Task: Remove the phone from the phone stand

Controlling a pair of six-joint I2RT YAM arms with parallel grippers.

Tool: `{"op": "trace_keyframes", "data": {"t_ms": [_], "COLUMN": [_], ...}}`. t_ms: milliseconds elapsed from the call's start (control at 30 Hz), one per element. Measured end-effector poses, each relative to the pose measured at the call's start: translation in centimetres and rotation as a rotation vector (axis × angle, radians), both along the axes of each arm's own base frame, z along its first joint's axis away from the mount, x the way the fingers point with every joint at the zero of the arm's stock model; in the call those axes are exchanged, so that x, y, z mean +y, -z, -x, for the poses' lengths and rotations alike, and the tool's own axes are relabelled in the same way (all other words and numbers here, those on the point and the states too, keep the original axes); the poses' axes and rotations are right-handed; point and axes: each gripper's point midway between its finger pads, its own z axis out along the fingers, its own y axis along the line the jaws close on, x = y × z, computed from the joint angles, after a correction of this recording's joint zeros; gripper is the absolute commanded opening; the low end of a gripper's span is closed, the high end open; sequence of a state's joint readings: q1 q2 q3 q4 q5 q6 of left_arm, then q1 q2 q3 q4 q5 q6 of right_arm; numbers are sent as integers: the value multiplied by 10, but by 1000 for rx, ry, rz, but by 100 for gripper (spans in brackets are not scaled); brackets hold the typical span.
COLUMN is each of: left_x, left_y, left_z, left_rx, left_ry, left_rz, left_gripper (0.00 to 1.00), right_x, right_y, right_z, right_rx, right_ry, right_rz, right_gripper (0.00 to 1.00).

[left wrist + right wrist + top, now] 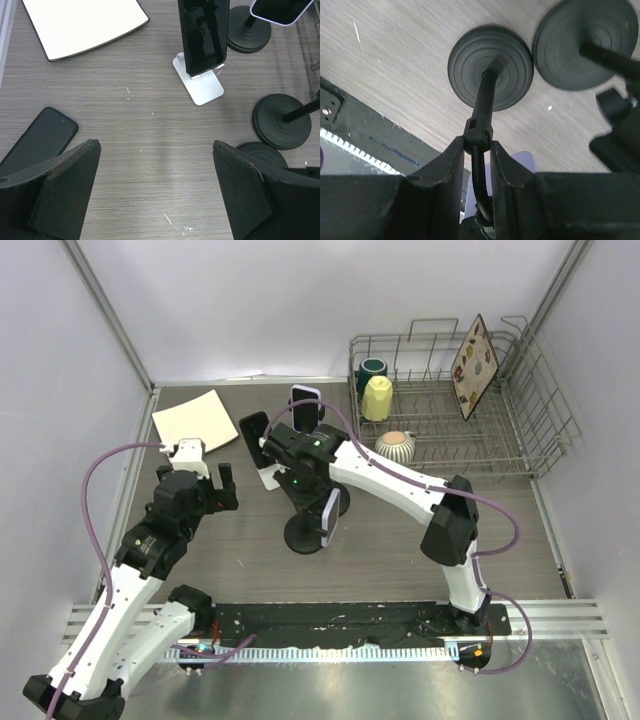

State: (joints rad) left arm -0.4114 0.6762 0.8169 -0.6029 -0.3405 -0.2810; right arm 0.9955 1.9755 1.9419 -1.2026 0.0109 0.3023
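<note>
My right gripper holds the arm joint [479,134], and the round base rests flat. Next it will move the black stand outward onto the bare table toward the white stand, then open to let go.
A lavender phone [330,516] hangs on a black stand with a round base [304,536]. My right gripper [303,483] is shut on this stand's arm joint [479,134], above its base [490,67]. The lavender phone [524,167] shows just behind the fingers. My left gripper [208,472] is open and empty, over bare table left of the stands [155,145]. A black phone [202,35] leans upright on a white stand [201,87]. Another lavender phone [280,9] sits on a black stand [248,35] farther back.
A black phone [37,142] lies flat by my left finger. A cream pad [195,420] lies at the back left. Two more black round bases [280,120] [585,42] stand close by. A wire dish rack [520,450] holds cups and a plate at the back right.
</note>
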Motion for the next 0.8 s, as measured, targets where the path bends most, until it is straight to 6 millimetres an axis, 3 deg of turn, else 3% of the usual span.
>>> {"op": "trace_keyframes", "data": {"t_ms": [133,300,433,467,800], "left_x": [2,2,2,2,-2], "left_y": [-1,-1,-2,-2,-1], "left_z": [0,0,1,1,1], "left_rx": [-4,-6,-9,-10,-7], "left_ry": [-8,-8,-7,-7,10], "left_rz": [-2,-2,0,1,8], "left_gripper": [100,100,100,100,100], "right_x": [22,39,41,42,46], "right_y": [0,-1,-2,-2,-11], "right_z": [-18,-35,-42,-43,-59], "right_rx": [-32,-69,-82,-83,-141], "right_ry": [-11,-2,11,14,40], "right_rz": [-21,-44,-52,-55,-87], "right_gripper": [3,23,38,46,72]}}
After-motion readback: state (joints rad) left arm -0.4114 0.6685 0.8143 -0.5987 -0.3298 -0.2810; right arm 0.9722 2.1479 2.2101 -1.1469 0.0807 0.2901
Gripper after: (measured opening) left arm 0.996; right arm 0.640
